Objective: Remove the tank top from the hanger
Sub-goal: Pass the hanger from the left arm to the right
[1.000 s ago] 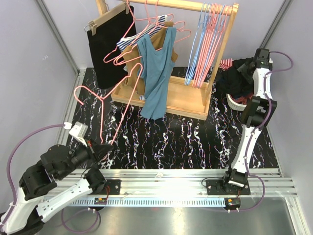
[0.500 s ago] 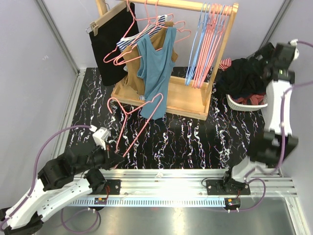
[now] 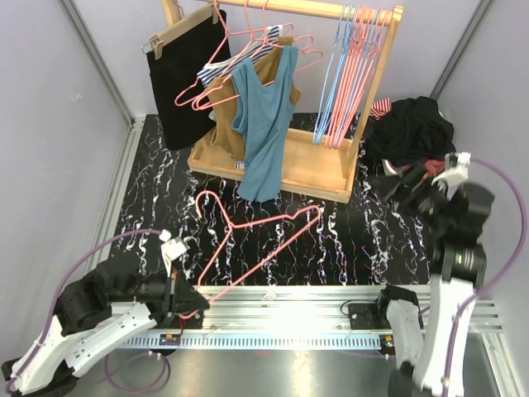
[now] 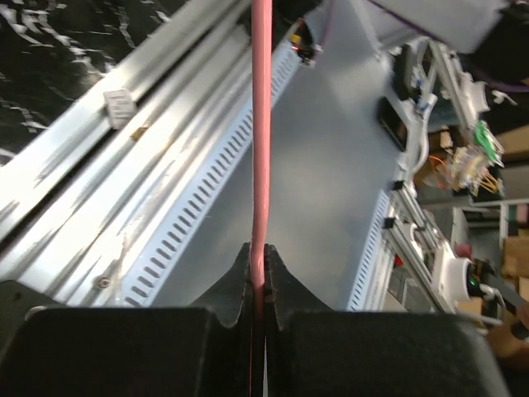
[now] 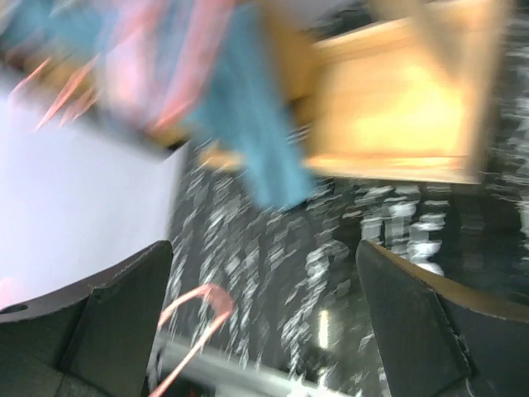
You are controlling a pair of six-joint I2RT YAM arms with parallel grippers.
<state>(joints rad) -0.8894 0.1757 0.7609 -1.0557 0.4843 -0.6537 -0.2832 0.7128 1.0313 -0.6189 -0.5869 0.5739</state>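
Observation:
My right gripper will move back and left in the top view, onto the hanger's bar (image 3: 310, 224) beside the bare hanger's far end, which hangs free.
A blue tank top (image 3: 264, 124) hangs from a pink hanger on the wooden rack (image 3: 318, 175); in the blurred right wrist view the tank top (image 5: 252, 116) shows as a blue smear. A bare pink hanger (image 3: 248, 240) lies slanted over the black marbled table. My left gripper (image 3: 183, 299) is shut on its wire near the front rail, and the left wrist view shows the wire (image 4: 261, 124) pinched in the gripper (image 4: 258, 258). My right gripper (image 3: 407, 186) hovers open and holds nothing beside the clothes pile. From its gripper (image 5: 264, 306) I see part of the hanger.
A pile of dark clothes (image 3: 413, 128) fills a white basket at the right. On the rack hang a black garment (image 3: 182, 78), a brown and a striped top, and several empty pink and blue hangers (image 3: 347, 74). Aluminium rails (image 3: 314, 299) run along the near edge.
The left gripper pulled the bare hanger down toward the near rail, so it lies lower and flatter. The right arm swung away from the clothes pile toward the near side and its jaws opened wide.

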